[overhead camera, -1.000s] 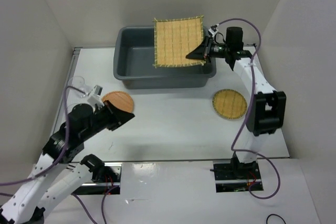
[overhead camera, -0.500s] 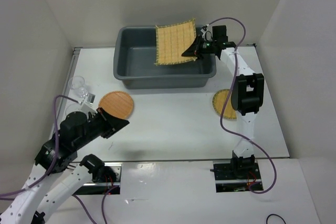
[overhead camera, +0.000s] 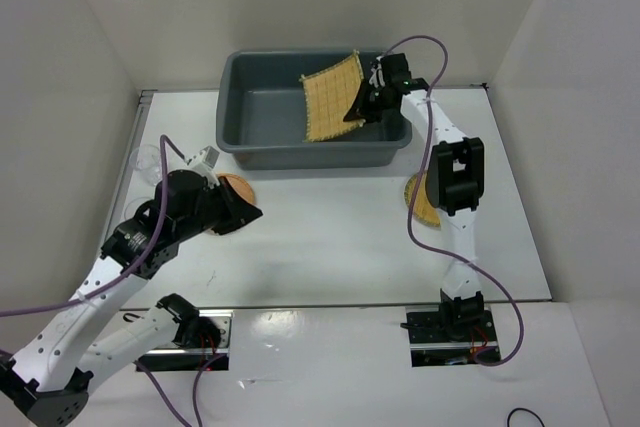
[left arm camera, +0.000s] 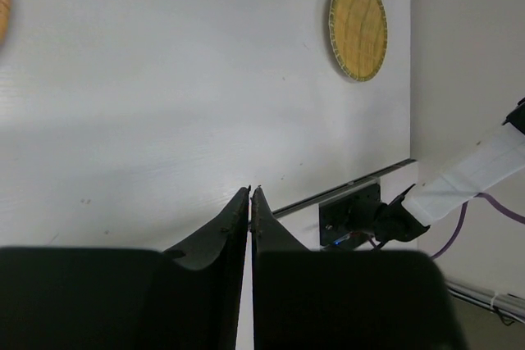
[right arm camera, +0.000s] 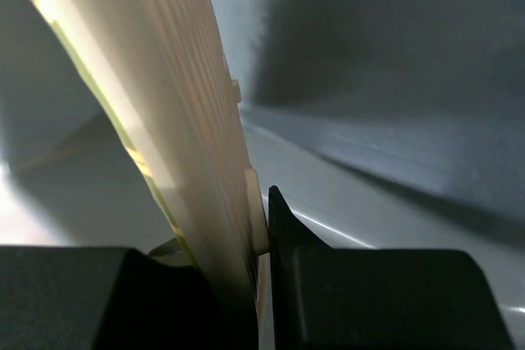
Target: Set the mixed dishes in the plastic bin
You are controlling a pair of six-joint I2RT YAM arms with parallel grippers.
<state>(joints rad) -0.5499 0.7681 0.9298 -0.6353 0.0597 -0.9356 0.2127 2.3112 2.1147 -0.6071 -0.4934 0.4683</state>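
Observation:
My right gripper moves down toward the bottom of the bin next and releases the tilted bamboo-slat tray there, since the tray is already inside the bin's grey sides.
The dark grey plastic bin (overhead camera: 240, 137) stands at the back centre. My right gripper (overhead camera: 360, 108) is shut on the right edge of the square yellow bamboo-slat tray (overhead camera: 331, 97) and holds it steeply tilted inside the bin. In the right wrist view the tray (right arm camera: 176, 79) is clamped between the fingers (right arm camera: 283, 219), over the bin floor (right arm camera: 394, 170). My left gripper (overhead camera: 247, 215) is shut and empty, and hides part of the orange-brown plate (overhead camera: 233, 184). The yellow woven plate (overhead camera: 418, 199) lies on the right, also in the left wrist view (left arm camera: 358, 28). Two clear cups (overhead camera: 145, 159) stand at far left.
White walls enclose the table on the left, back and right. My right arm's elbow (overhead camera: 455, 175) hangs over the woven plate. The arm bases (overhead camera: 445, 322) sit along the near table edge. The left arm's purple cable loops over the cup area.
The right gripper has lowered the bamboo tray into the bin and tilted it steeper. The left arm has swung forward and right, over the orange-brown plate.

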